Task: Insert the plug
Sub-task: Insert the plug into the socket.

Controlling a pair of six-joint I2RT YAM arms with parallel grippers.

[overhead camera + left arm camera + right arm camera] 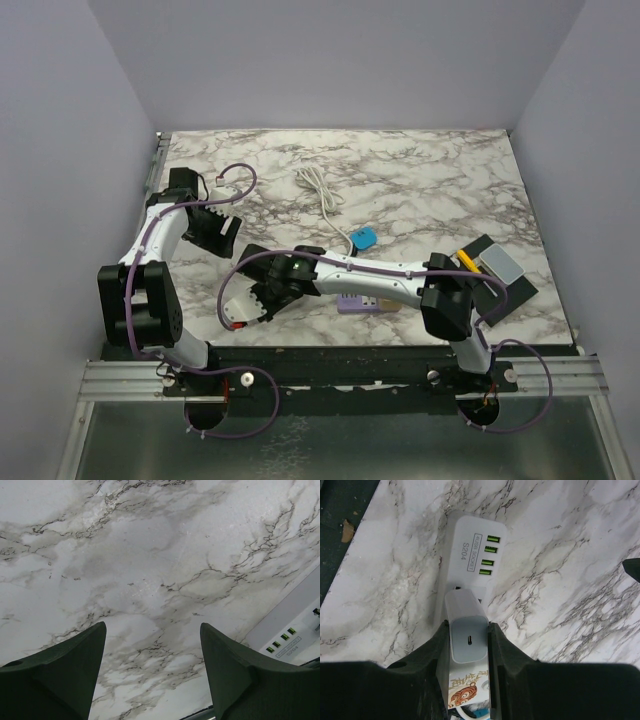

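Observation:
The power strip (475,555) slants against the plug, so I next need to turn my right gripper to match, press down at the dark socket hole (458,587) below it, then release.
My right gripper (468,626) is shut on a white plug adapter (467,642), one finger on each side. The plug stands on the white power strip (475,555), just behind its green USB sockets (489,555) and ahead of a tiger sticker (465,695). The prongs are hidden under the plug. In the top view the right gripper (265,297) reaches left over the strip's white end (238,312). My left gripper (153,626) is open and empty over bare marble, and the strip's end (287,637) shows at its right. In the top view the left gripper (222,232) hangs at the left.
A white cable (320,195) runs from the table's middle back to a blue tag (362,238). A lavender block (362,303) lies under the right arm. A black tray (515,290) at the right holds a yellow piece (466,260) and a grey block (500,265).

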